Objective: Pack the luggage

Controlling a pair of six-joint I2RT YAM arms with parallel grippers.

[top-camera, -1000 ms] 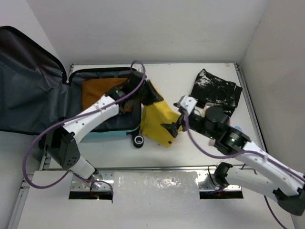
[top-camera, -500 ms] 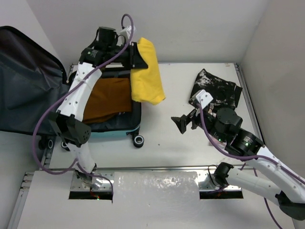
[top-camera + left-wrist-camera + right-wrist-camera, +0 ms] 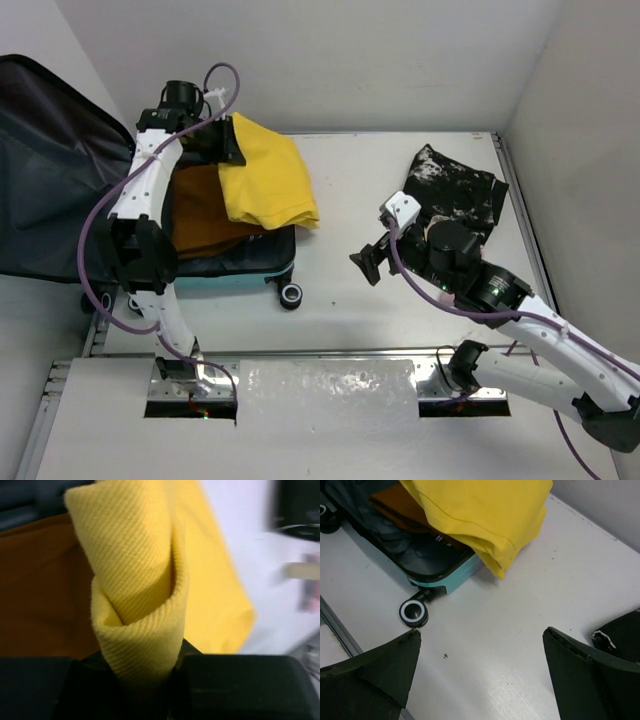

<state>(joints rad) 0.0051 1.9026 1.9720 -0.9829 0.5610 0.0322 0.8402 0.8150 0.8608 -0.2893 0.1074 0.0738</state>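
Observation:
The folded yellow garment hangs past the luggage's rim, so next my left gripper needs to pull it toward the lid and down over the orange garment [image 3: 206, 212] [image 3: 46, 592].
The luggage [image 3: 238, 273] lies open at the left, with its dark grey lined lid [image 3: 50, 190] leaning back and a teal rim along the front. An orange garment [image 3: 203, 215] lies inside it. My left gripper [image 3: 228, 146] is shut on a folded yellow garment [image 3: 267, 182], which hangs over the luggage's right half and rim. In the left wrist view the yellow cloth [image 3: 145, 595] bunches up between the fingers of that gripper [image 3: 150, 675]. My right gripper [image 3: 372, 258] hovers open over bare table right of the luggage; in its own view the gripper [image 3: 480, 645] holds nothing.
A black garment with white print [image 3: 452, 190] lies at the back right of the table. A black luggage wheel [image 3: 413, 612] sticks out at the front corner. White walls close in the back and right side.
My left arm has lifted the yellow garment off the table and swung it left and back over the open luggage. The right gripper has barely moved, still open.

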